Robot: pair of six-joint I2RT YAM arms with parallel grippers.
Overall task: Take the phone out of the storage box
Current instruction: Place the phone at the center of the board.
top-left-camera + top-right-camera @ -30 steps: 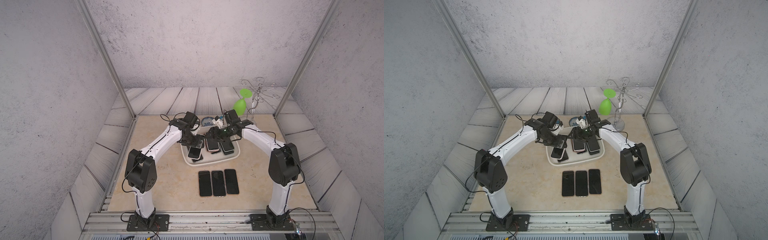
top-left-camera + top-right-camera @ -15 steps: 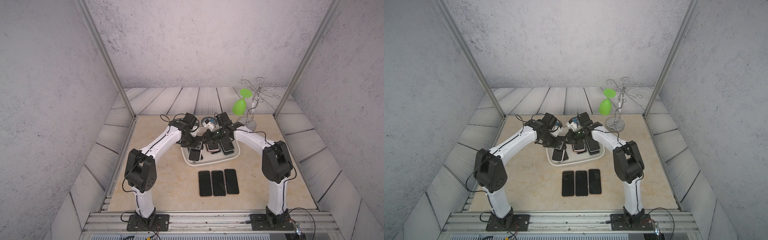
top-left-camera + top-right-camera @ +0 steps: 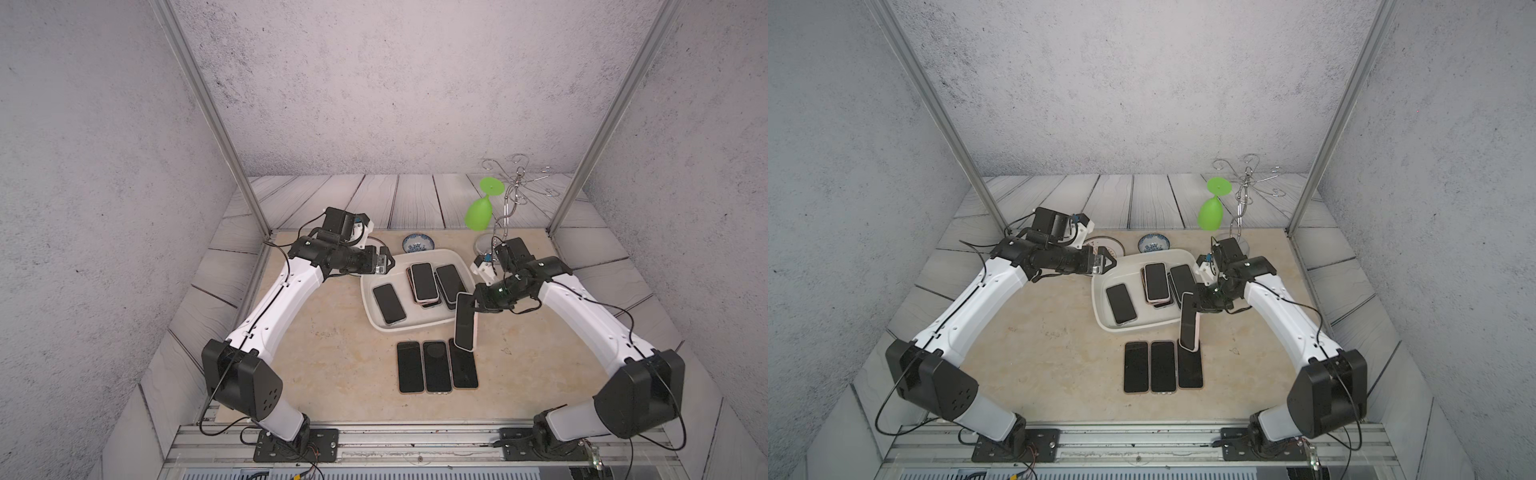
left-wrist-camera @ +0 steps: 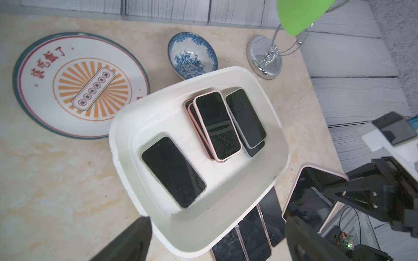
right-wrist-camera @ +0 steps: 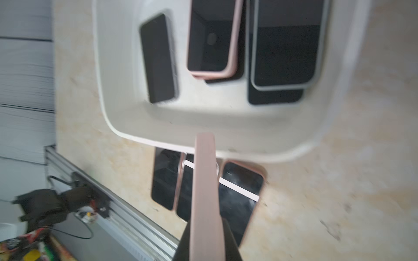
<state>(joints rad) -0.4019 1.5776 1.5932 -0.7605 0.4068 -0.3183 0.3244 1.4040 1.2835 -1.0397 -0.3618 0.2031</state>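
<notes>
My right gripper moves down and back to the bare tabletop [image 3: 488, 362] [image 5: 274, 213] beside the row's nearest phone next and releases the pink-cased phone there, since that spot is clear.
The white storage box [image 3: 415, 328] [image 3: 1098, 307] [image 4: 126, 171] sits mid-table. One dark phone [image 3: 388, 303] lies flat in its left part, with two small stacks [image 3: 424, 282] [image 3: 451, 282] beside it. My right gripper [image 3: 473, 301] [image 3: 1198, 301] [image 5: 206, 223] is shut on a pink-cased phone [image 3: 464, 322] [image 3: 1188, 322] [image 5: 204, 187]. That phone hangs upright outside the box's near right corner, above a row of three phones [image 3: 436, 365] on the table. My left gripper [image 3: 384, 264] [image 3: 1104, 264] [image 4: 217, 219] is open and empty, by the box's far left corner.
A round orange-patterned plate [image 4: 79, 85] lies left of the box, under my left wrist. A small blue-and-white dish [image 3: 417, 242] stands behind the box. At the back right stands a chrome hook stand [image 3: 505, 208] with a green glass [image 3: 478, 214] on it.
My right gripper has shut on the pink phone and carried it out of the box toward the near right. The left gripper has drawn back from the box to the left and opened wider.
</notes>
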